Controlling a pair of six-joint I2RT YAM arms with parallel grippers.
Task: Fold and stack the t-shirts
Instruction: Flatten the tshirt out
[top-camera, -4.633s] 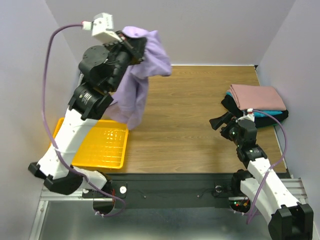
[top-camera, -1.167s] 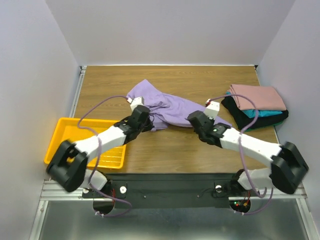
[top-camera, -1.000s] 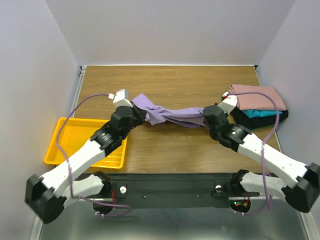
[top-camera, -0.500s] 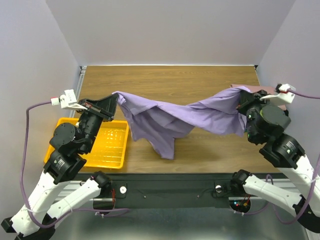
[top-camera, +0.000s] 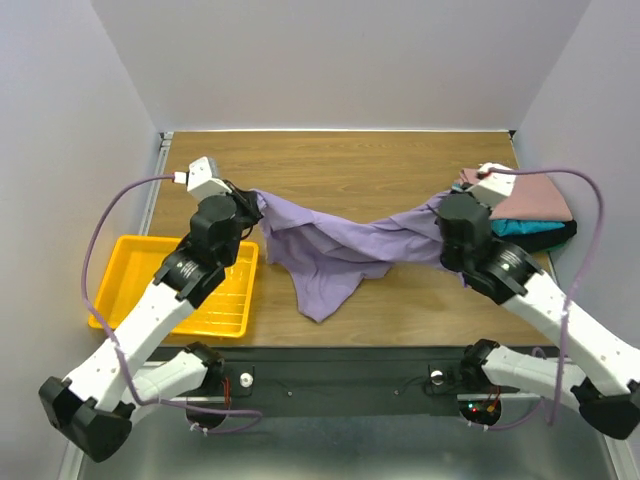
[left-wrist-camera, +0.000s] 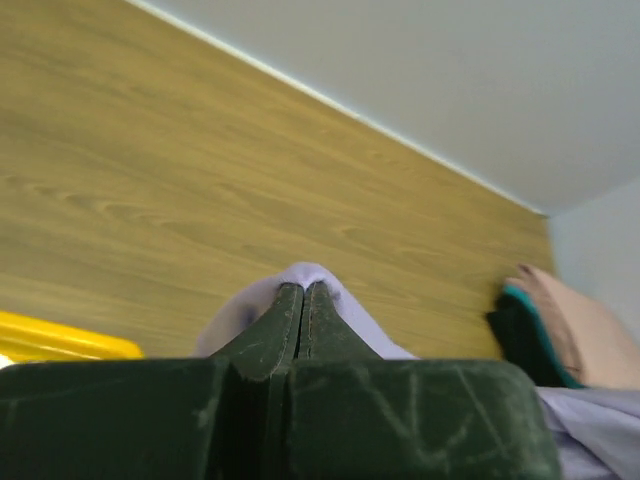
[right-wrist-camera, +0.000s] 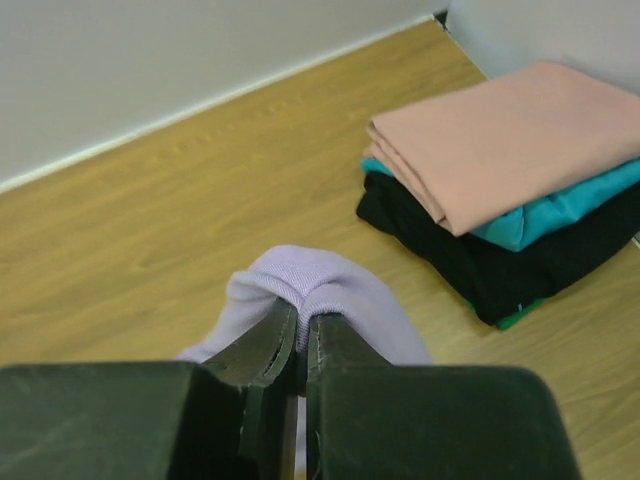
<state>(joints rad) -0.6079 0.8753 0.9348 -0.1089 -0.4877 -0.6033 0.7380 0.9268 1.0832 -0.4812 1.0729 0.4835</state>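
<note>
I will next lower my right gripper straight toward the bare tabletop beside the folded stack and release; its lavender end still hangs above the wood.
A lavender t-shirt hangs stretched above the table between my two arms, its middle sagging to a point near the front edge. My left gripper is shut on its left end, where purple cloth bulges over the fingertips. My right gripper is shut on its right end, a fold of cloth pinched in the jaws. Folded pink, teal and black t-shirts lie stacked at the right; the same stack shows in the right wrist view.
A yellow plastic tray sits at the table's left front, under my left arm. The wooden table runs back to a white wall. Side walls close in at left and right.
Both arms dropped and swung inward with the shirt held between them. The shirt now hangs lower and its span is shorter than half a second ago.
</note>
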